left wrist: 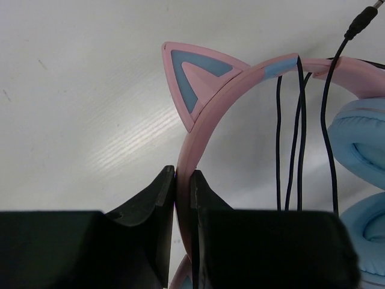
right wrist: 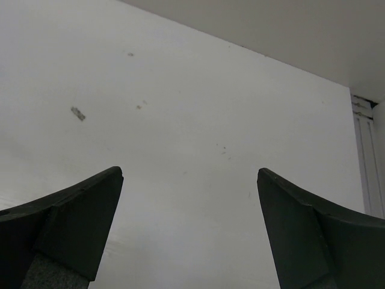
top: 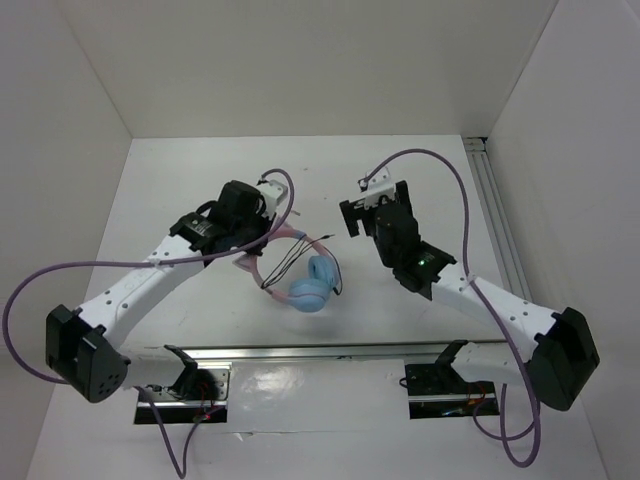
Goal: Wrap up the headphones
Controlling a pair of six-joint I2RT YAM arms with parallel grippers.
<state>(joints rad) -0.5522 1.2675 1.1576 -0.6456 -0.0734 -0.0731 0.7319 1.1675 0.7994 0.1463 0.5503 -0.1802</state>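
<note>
The cord already loops over the pink headband (left wrist: 207, 111). My left gripper will next carry the headband outward, to the right in the top view, and down onto the table.
The headphones (top: 312, 283) are held up above mid-table: a thin pink cat-ear headband (left wrist: 207, 111), two light-blue ear cups (left wrist: 361, 141) and a thin black cord (left wrist: 299, 138) looped over the band several times. My left gripper (left wrist: 183, 174) is shut on the pink headband just below a cat ear; in the top view it (top: 255, 255) sits left of the cups. The cord's plug (left wrist: 364, 21) hangs free at the upper right. My right gripper (right wrist: 189, 174) is open and empty, above bare table to the right of the headphones (top: 352, 215).
White walls enclose the table on three sides. A metal rail (top: 497, 230) runs along the right edge and another along the front (top: 330, 352). Purple robot cables (top: 440, 165) arc over both arms.
</note>
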